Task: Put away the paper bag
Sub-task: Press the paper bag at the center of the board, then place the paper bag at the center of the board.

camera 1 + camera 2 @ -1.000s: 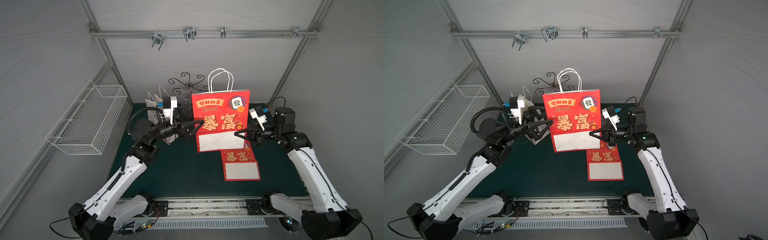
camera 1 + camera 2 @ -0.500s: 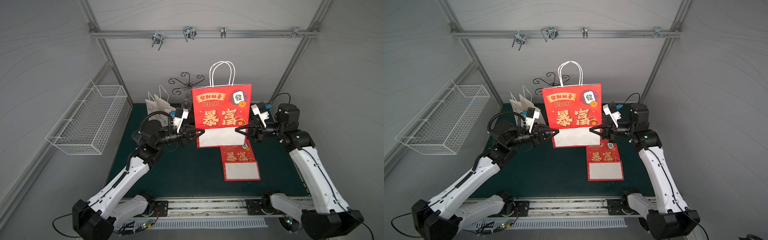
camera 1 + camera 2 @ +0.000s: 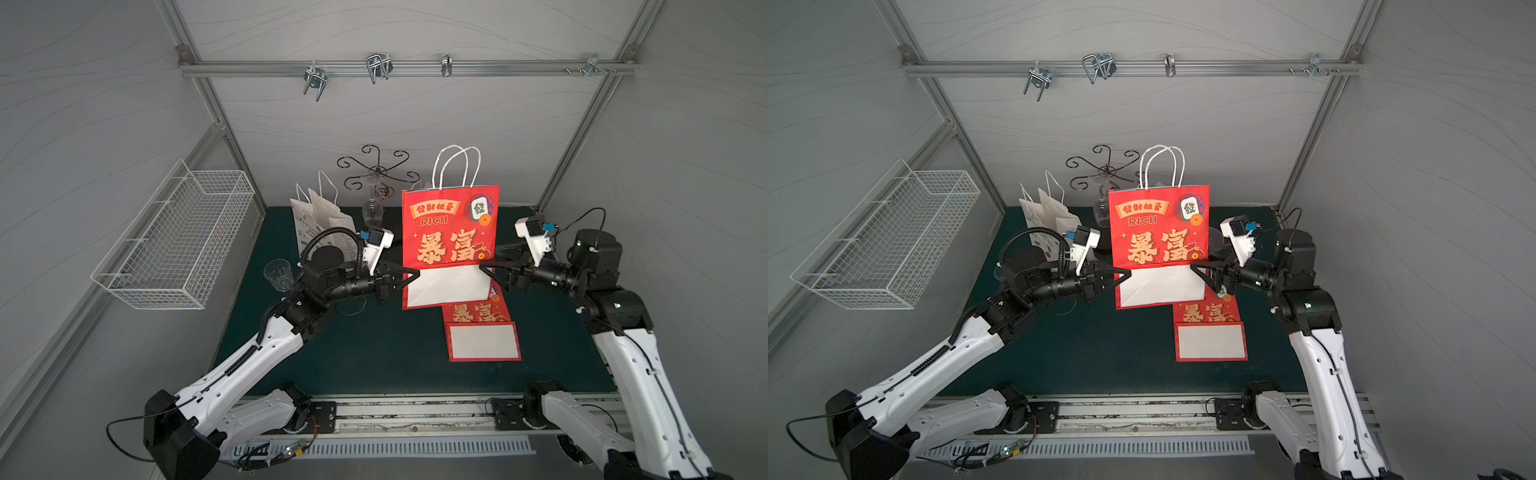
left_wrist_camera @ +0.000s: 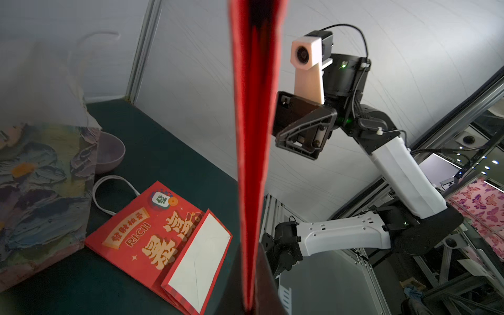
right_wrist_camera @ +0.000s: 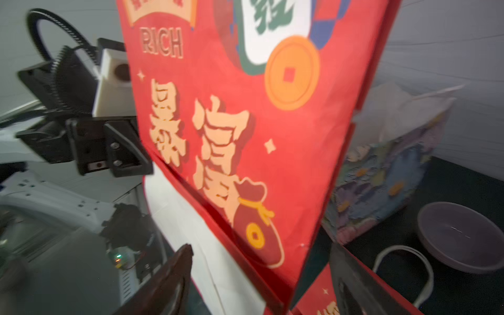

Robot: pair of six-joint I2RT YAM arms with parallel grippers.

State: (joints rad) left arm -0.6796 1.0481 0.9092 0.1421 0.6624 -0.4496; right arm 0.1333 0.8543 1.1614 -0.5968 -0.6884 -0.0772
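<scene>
Next, the hanging bag in my left gripper goes down onto the second red bag [image 3: 482, 332] [image 4: 160, 246] and its edge comes free there, since both bags already lie folded flat.
The red paper bag [image 3: 451, 232] [image 3: 1158, 232] hangs upright and flat above the table, its white bottom panel folded up and its white handles on top. My left gripper [image 3: 411, 276] [image 3: 1125, 275] is shut on the bag's left edge; in the left wrist view that red edge [image 4: 252, 136] runs up from between the fingers of the gripper [image 4: 251, 278]. My right gripper [image 3: 486, 272] [image 3: 1198, 272] is open at the bag's right edge. In the right wrist view the bag [image 5: 245, 122] stands between the spread fingers of the gripper [image 5: 259, 267], touching neither.
A second red bag [image 3: 480, 332] [image 4: 163, 240] lies flat on the green table. White paper bags [image 3: 320, 220], a glass cup [image 3: 279, 274] and a black scroll stand [image 3: 376, 168] stand at the back. A wire basket [image 3: 178, 237] hangs on the left wall, hooks [image 3: 378, 66] on the rail. A floral bag [image 5: 381, 169] and purple bowl [image 5: 461, 237] sit behind.
My left gripper came in open and shut on the bag's left edge. My right gripper, shut on the right edge before, has opened. The bag sank slightly.
</scene>
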